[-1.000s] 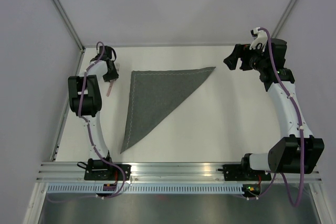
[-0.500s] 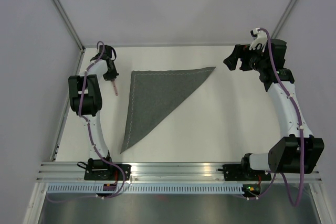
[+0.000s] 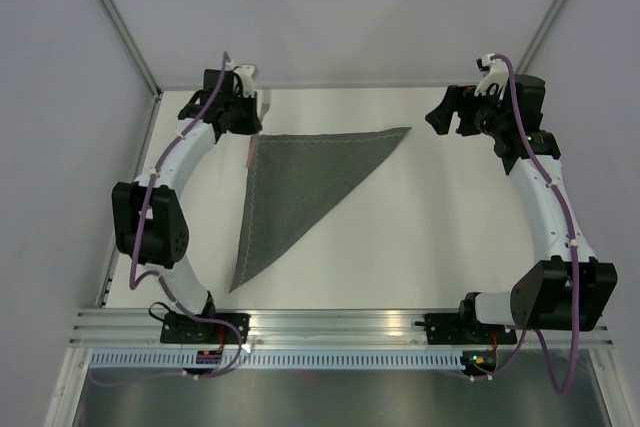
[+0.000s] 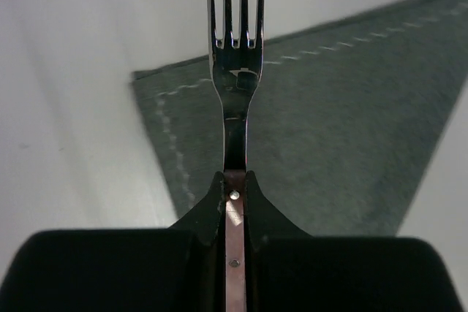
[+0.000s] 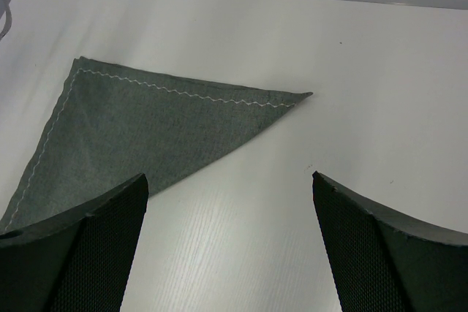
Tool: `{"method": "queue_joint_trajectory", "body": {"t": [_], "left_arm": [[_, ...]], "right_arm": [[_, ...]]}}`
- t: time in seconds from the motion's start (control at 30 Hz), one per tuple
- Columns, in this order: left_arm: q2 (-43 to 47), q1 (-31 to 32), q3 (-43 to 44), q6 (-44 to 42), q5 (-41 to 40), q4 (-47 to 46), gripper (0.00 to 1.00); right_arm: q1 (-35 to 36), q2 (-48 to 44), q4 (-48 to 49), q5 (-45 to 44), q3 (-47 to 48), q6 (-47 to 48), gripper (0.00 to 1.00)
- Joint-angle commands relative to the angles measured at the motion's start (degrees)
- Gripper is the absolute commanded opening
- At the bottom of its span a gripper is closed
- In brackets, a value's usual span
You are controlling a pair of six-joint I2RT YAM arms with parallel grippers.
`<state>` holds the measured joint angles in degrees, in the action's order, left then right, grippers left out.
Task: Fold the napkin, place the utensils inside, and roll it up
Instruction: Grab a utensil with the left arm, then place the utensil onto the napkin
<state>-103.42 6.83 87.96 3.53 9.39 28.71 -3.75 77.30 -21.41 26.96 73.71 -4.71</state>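
Note:
The robot's left gripper will next move to the napkin's slanted edge (image 4: pixel 399 202), which is below it and to its right in the top view, turn the fork (image 4: pixel 234 78) parallel, lower it and let go.
The dark grey napkin (image 3: pixel 290 187) lies folded into a triangle on the white table, one point near the front and one at the far right. It also shows in the left wrist view (image 4: pixel 336 122) and the right wrist view (image 5: pixel 146 129). My left gripper (image 3: pixel 246 130) is shut on the fork's pale pink handle (image 4: pixel 234 253). It holds the fork (image 4: pixel 234 78) above the napkin's far left corner, tines pointing away. My right gripper (image 3: pixel 445 119) is open and empty, hovering just right of the napkin's far right tip, and its fingers (image 5: pixel 80 246) frame bare table. No other utensil is in view.
Grey walls and slanted metal posts (image 3: pixel 115 22) enclose the white table (image 3: pixel 430 237). An aluminium rail (image 3: pixel 340 327) with the arm bases runs along the near edge.
My left arm swung from the table's far left edge rightward to the napkin's far left corner, carrying the fork. The right arm and the napkin have not moved.

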Motion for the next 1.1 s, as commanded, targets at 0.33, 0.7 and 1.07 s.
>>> {"method": "queue_joint_trajectory", "body": {"t": [0.33, 0.7, 1.07], "left_arm": [[-0.4, 19.8, -7.2, -13.0, 11.1, 2.1, 0.02], [-4.0, 26.5, -10.9, -11.9, 9.6, -1.5, 0.02], [-5.8, 27.7, -15.5, -5.6, 7.1, -10.4, 0.02]], "right_arm": [[-0.1, -0.1, 1.7, -0.2, -0.9, -0.7, 0.98], [-0.1, 0.6, 1.7, -0.2, -0.8, -0.6, 0.98], [0.0, 0.4, 1.5, -0.4, -1.2, -0.2, 0.98]]}}
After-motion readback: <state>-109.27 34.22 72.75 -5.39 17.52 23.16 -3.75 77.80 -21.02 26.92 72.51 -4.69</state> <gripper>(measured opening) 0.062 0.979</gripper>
